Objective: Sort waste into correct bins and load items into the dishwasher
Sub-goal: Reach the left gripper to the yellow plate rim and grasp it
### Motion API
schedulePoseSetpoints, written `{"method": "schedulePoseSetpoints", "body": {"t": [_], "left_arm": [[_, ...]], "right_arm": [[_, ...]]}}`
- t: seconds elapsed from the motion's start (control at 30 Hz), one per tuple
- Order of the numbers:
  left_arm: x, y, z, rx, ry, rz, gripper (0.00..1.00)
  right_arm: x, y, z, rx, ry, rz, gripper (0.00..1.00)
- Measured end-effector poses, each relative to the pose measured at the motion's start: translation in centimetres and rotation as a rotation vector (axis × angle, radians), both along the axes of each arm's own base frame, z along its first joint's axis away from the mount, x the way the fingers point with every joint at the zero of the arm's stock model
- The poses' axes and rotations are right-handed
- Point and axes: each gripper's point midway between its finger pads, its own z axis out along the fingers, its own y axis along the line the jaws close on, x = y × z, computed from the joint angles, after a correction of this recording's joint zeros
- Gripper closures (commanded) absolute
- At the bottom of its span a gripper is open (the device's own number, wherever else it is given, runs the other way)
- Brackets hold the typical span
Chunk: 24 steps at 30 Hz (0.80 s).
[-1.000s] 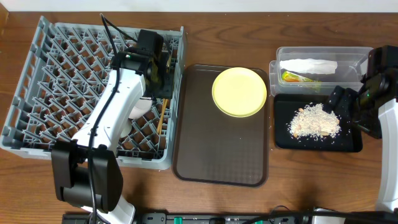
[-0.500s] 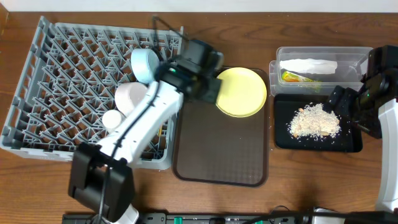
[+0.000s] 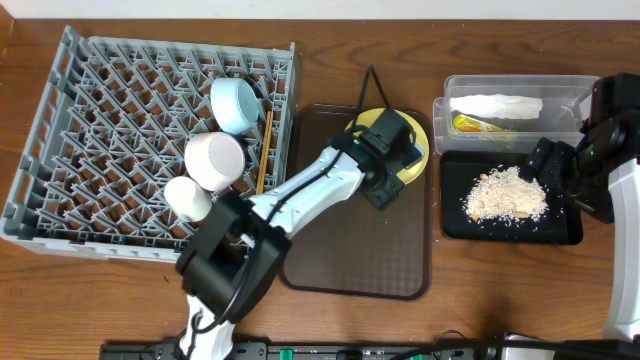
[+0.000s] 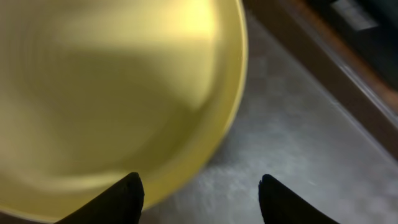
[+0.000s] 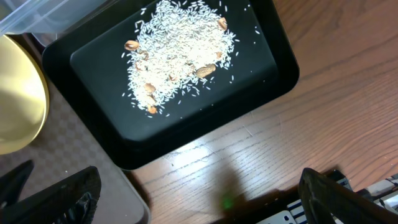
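Note:
The plate's near rim (image 3: 408,181) (image 4: 160,194) runs between the open fingers, so the left gripper will next move down and a little back onto it, with one finger inside the rim.
The pale-yellow plate (image 3: 420,145) lies at the back of the brown serving tray (image 3: 350,250). My left gripper (image 3: 392,172) hovers over the plate's near rim, open and empty; in the left wrist view (image 4: 199,182) one finger is over the plate (image 4: 112,93), the other over the tray (image 4: 298,143). The grey dish rack (image 3: 110,120) holds a light-blue bowl (image 3: 237,103), a white bowl (image 3: 215,160), a small white cup (image 3: 187,197) and chopsticks (image 3: 263,150). My right gripper (image 3: 560,175) (image 5: 199,177) is open over bare table beside the black tray (image 5: 280,78).
The clear tub (image 3: 575,100) at back right holds the white napkin (image 3: 497,105) and the orange-and-green wrapper (image 3: 470,124). Rice scraps (image 3: 505,195) (image 5: 180,53) lie in the black tray (image 3: 560,232). The plate's edge (image 5: 18,106) shows in the right wrist view.
My left arm has swung right from the dish rack to the yellow plate, its jaws opening wider. The bowls and cup it hid now show. The right arm stayed still.

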Motion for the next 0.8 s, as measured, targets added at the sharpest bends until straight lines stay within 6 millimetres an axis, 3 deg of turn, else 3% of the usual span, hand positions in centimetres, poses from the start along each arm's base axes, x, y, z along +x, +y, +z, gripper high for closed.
{"method": "schedulePoseSetpoints", "body": {"t": [0.23,0.33,0.53,0.8], "left_arm": [[0.5,0.4,-2.0,0.052,-0.015,-0.016,0.38],[0.1,0.7,-2.2,0.071,-0.004,-0.021,0.44],[-3.2,1.9,-3.0,0.166,0.088,-0.062,0.50],[-6.3,0.9,-3.4,0.206,0.118,-0.136,0.54]], "right_arm": [[0.0,0.0,0.0,0.000,0.000,0.000,0.01],[0.0,0.0,0.0,0.000,0.000,0.000,0.01],[0.0,0.0,0.0,0.000,0.000,0.000,0.01],[0.1,0.0,0.0,0.000,-0.002,0.000,0.01]]}}
